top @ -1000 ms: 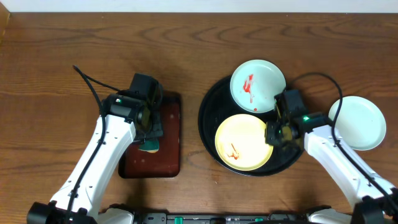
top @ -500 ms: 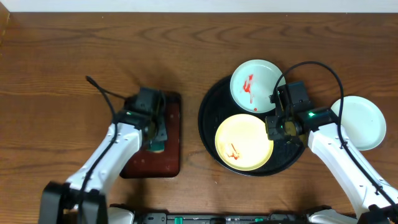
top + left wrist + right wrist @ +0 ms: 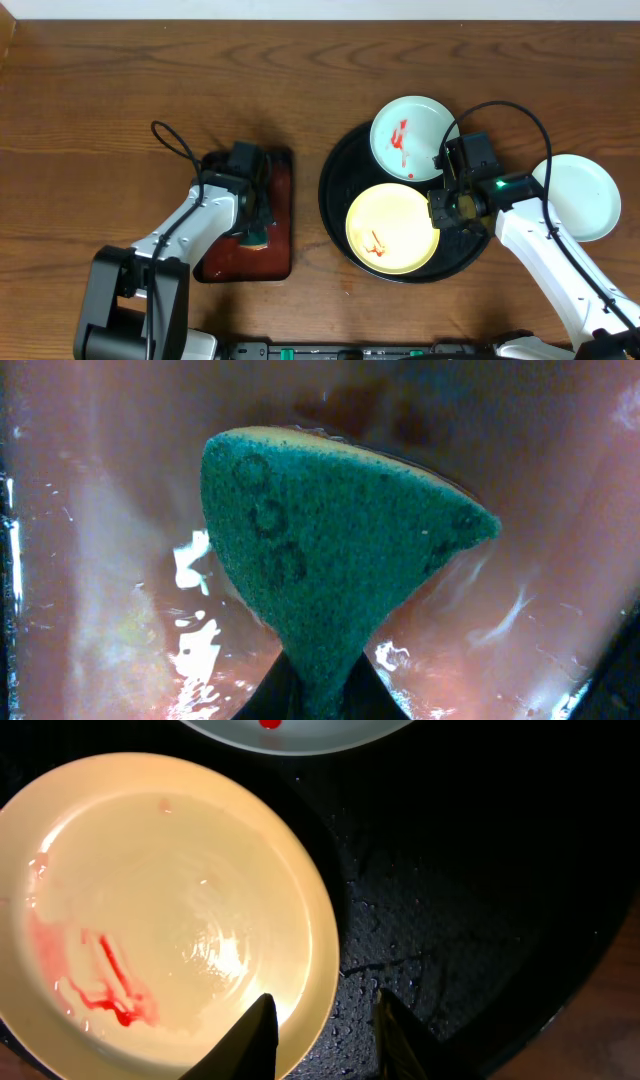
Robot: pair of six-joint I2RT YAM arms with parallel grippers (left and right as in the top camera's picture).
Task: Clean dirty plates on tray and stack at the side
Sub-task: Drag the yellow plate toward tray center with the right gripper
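Observation:
I will lower my right gripper next onto the yellow plate's rim facing the clean plate (image 3: 575, 197). Its open fingers line up across that rim but are still above it.
The black tray (image 3: 324, 195) holds a pale yellow plate (image 3: 392, 228) with a red smear and a pale blue-white plate (image 3: 415, 137) with red sauce. A clean pale plate (image 3: 575, 197) lies on the table to the right of the tray. My right gripper (image 3: 441, 214) is open at the yellow plate's right rim. In the right wrist view its jaws (image 3: 322, 1020) straddle the rim of the yellow plate (image 3: 170, 910), one finger over the plate and one over the wet tray (image 3: 470, 870). My left gripper (image 3: 325, 700) is shut on a green sponge (image 3: 330, 550).
The sponge (image 3: 252, 238) is down on a small wet red-brown tray (image 3: 276, 180) left of the black tray. The left arm's cable (image 3: 175, 145) loops over the table. Bare wood surrounds both trays.
The right jaws have spread wider and shifted slightly away along the yellow plate's rim. The left arm has lowered the sponge onto the red-brown tray.

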